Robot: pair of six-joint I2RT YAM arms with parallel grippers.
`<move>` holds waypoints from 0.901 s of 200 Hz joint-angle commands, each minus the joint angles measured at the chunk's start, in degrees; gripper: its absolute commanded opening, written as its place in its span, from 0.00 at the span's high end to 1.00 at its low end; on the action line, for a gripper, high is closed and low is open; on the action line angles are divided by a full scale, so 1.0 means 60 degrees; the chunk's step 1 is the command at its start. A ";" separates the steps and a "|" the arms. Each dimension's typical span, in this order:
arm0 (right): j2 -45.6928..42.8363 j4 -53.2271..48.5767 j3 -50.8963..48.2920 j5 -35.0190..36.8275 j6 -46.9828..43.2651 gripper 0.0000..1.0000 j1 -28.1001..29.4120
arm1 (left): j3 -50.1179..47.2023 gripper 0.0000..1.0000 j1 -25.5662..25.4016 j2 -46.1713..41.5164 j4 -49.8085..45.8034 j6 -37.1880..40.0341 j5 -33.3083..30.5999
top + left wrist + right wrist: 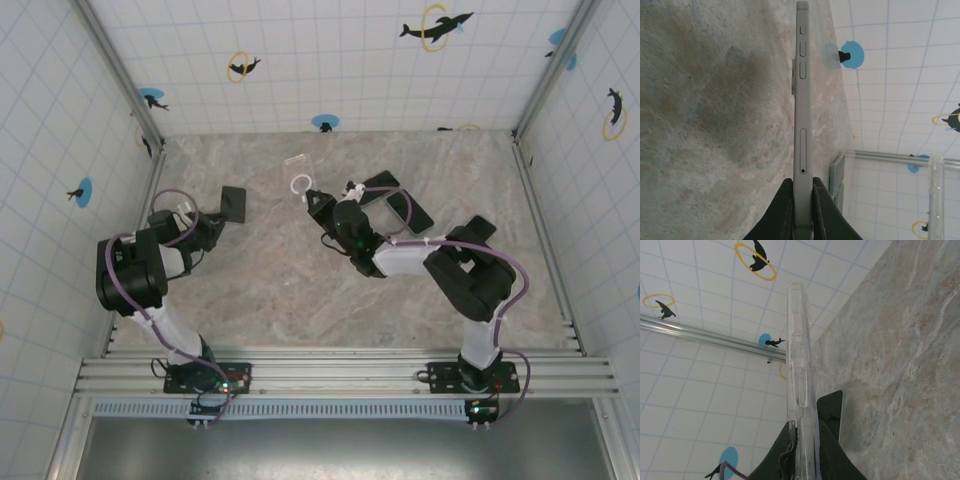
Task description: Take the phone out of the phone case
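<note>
The bare marble is just below my left gripper, so next I should move that gripper down until the dark phone touches the marble table and let go of it there.
My left gripper is shut on a dark phone, holding it off the table at the left. In the left wrist view the phone stands edge-on, grey with side buttons, clamped between the jaws of the left gripper. My right gripper is shut on the empty clear case, which has a ring on its back. The case runs edge-on up from the right gripper. Phone and case are apart.
Two more dark phones lie on the marble table just right of the right gripper. Tiled walls with aluminium posts close in the left, back and right. In the right wrist view a black phone face shows just right of the case.
</note>
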 commanded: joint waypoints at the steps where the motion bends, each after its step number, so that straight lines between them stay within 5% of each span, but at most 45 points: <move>1: 0.0220 -0.0096 0.0436 0.0053 -0.0271 0.96 0.0164 | 0.0451 0.98 0.0124 0.0308 0.0738 0.0574 0.0480; 103: 0.0352 -0.0141 0.0471 -0.0182 -0.0694 0.96 0.0329 | 0.1040 0.89 0.0364 0.1390 0.0163 0.0901 0.0440; 142: 0.0430 -0.0281 0.0556 -0.0094 -0.0850 0.97 0.0362 | 0.1248 0.70 0.0432 0.1425 -0.0509 0.1228 0.0484; 180: 0.0584 -0.0390 0.0756 -0.0101 -0.0915 0.97 0.0422 | 0.1397 0.63 0.0622 0.1387 -0.1290 0.1713 0.0454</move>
